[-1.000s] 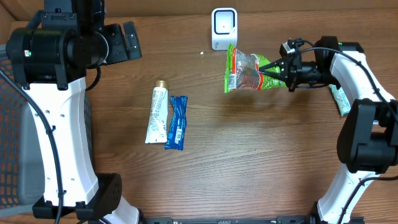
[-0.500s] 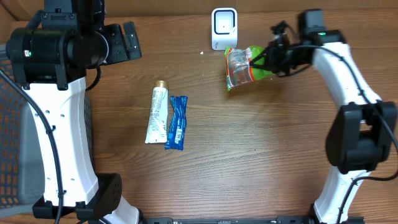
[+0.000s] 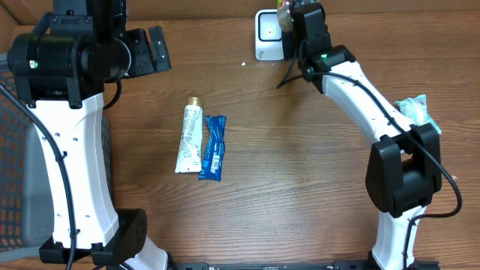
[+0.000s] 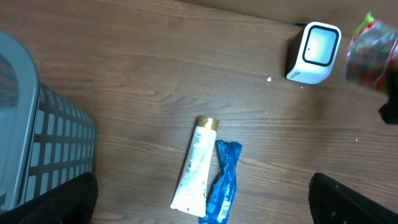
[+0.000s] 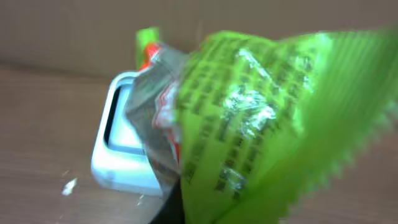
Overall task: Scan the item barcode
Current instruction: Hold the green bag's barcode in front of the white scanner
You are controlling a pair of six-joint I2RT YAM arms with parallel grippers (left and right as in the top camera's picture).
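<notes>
Next, my right gripper swings to the right in the overhead view and down beside the teal and white packet to release the bag point(image 3: 283, 4), clear of the scanner.
A green and clear snack bag point(image 5: 267, 124) fills the right wrist view, and my right gripper point(image 5: 186, 208) is shut on its lower edge. The bag hangs right beside the white barcode scanner point(image 5: 124, 143). From overhead the scanner point(image 3: 268, 34) stands at the table's far edge. My right gripper point(image 3: 289, 19) is over its right side and covers most of the bag point(image 3: 283, 4). The left wrist view shows the bag point(image 4: 367, 53) just right of the scanner point(image 4: 314, 45). My left gripper point(image 3: 154, 49) is open and empty, held high at the far left.
A white tube point(image 3: 188, 139) and a blue packet point(image 3: 213, 147) lie side by side at mid-table. A teal and white packet point(image 3: 416, 111) lies at the right. A grey basket point(image 4: 37, 149) stands on the table's left side.
My right arm has carried the green bag from the right of the table up and left to the scanner. The left arm has not moved.
</notes>
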